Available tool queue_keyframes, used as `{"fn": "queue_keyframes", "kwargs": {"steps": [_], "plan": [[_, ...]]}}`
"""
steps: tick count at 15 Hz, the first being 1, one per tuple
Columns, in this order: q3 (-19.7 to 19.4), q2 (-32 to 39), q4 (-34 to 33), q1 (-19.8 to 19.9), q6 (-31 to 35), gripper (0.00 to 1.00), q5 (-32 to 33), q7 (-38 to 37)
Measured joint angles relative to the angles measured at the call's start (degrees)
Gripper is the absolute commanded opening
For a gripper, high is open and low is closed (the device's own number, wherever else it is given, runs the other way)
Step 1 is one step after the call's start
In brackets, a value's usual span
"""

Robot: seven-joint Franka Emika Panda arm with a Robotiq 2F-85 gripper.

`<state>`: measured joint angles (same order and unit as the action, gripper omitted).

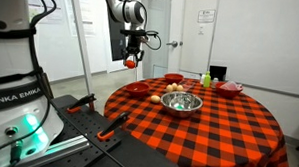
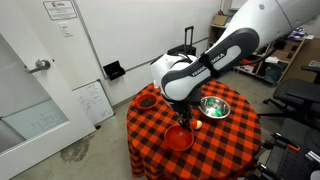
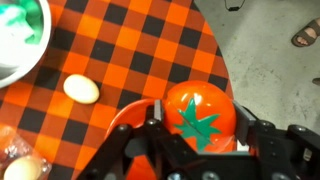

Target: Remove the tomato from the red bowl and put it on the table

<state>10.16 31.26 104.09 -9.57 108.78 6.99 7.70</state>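
The bare checked cloth (image 3: 150, 46) beside the red bowl has an empty patch, so my gripper will next move past the bowl's rim and down to release the tomato (image 3: 200, 108) there.
My gripper (image 3: 198, 125) is shut on the tomato (image 3: 200, 108), an orange-red ball with a green star top. In an exterior view the gripper (image 1: 132, 55) holds the tomato (image 1: 132, 64) in the air above the shallow orange-red bowl (image 1: 137, 90), which sits near the edge of the round checked table (image 1: 203, 130). In the wrist view part of the bowl (image 3: 128, 115) shows under and left of the tomato. In the other exterior view the gripper (image 2: 183, 116) hangs over the bowl (image 2: 178, 139) on the table (image 2: 225, 140); the tomato is hard to tell apart there.
A shiny steel bowl (image 1: 182, 102) stands mid-table, with egg-like items (image 1: 174, 88) beside it and one egg (image 3: 82, 89) close to the red bowl. A darker red bowl (image 1: 174, 78), a green bottle (image 1: 206, 80) and a pinkish dish (image 1: 229, 88) stand at the far side. Bare floor (image 3: 270, 60) lies past the table edge.
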Motion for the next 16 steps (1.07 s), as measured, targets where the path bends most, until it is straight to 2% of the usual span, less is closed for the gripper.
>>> {"fn": "queue_keyframes", "kwargs": {"steps": [4,9,12,16], "plan": [[-0.3,-7.2,13.3,0.6,1.4,0.38,-4.5,-6.8],[-2.7,-11.9,29.0,2.1,9.8,0.38,-7.8,-12.5],[-4.6,-11.9,33.8,3.5,14.2,0.38,-7.9,-13.0],[-6.0,-11.4,33.5,4.5,17.3,0.38,-7.6,-13.0]]}}
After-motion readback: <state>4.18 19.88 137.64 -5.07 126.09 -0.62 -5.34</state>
